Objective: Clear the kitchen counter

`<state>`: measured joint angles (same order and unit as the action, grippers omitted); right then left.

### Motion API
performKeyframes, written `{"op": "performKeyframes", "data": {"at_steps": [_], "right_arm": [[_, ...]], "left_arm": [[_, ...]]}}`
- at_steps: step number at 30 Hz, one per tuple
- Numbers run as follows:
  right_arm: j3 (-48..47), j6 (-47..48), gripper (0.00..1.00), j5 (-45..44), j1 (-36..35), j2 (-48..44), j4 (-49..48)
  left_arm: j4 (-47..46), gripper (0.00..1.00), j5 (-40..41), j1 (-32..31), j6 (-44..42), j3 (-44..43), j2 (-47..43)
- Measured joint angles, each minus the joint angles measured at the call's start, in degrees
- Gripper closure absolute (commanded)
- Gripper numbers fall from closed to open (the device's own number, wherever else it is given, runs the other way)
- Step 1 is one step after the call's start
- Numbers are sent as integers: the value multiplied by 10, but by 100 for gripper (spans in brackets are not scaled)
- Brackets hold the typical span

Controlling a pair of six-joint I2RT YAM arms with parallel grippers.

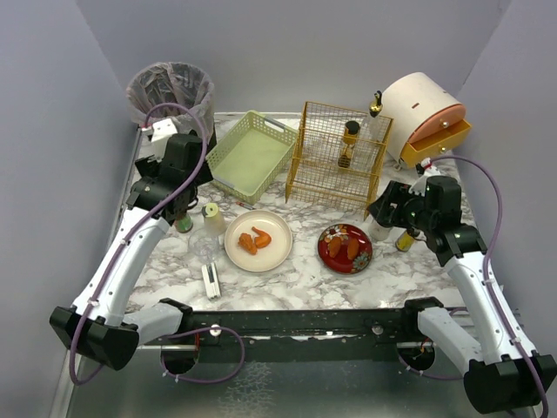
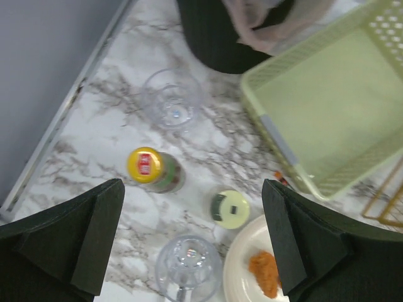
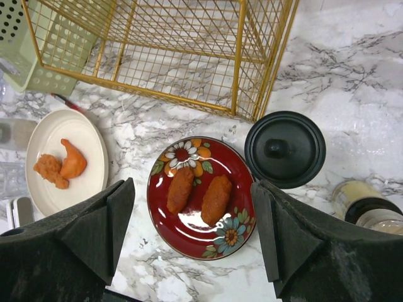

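Observation:
My left gripper moves down and to its left in the wrist view next, open fingers straddling the bottle's yellow cap, since the cap lies that way.
The kitchen counter is white marble and carries many items. My left gripper hangs open above a yellow-capped bottle, a pale green-lidded jar and an upright clear glass, holding nothing. A second clear glass stands farther off. My right gripper is open over a red flowered plate with two fried pieces, not touching it. In the top view the left gripper is at the left and the right gripper at the right.
A white plate with orange food sits mid-counter. Behind are a lined bin, a pale green tray, a gold wire rack and a round box with a drawer. A black lid and a bottle lie by the red plate.

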<state>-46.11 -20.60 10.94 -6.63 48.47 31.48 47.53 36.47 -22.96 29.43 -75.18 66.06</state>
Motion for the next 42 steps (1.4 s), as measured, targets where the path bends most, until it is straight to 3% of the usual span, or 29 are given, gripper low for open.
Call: {"op": "performKeyframes", "data": {"at_steps": [8, 13, 19, 30, 42], "right_arm": [[12, -3, 18, 20, 0, 7, -9], [15, -3, 18, 27, 0, 10, -14], [15, -3, 19, 35, 0, 14, -19], [16, -3, 19, 38, 0, 14, -19], [18, -3, 20, 50, 0, 18, -19]], "left_arm": [[23, 3, 17, 127, 5, 42, -1], [-5, 3, -14, 184, 4, 105, -1], [-56, 3, -77, 188, -8, 128, -7], [-77, 6, -105, 191, -14, 132, -8], [-86, 23, -123, 192, -12, 152, 7]]}}
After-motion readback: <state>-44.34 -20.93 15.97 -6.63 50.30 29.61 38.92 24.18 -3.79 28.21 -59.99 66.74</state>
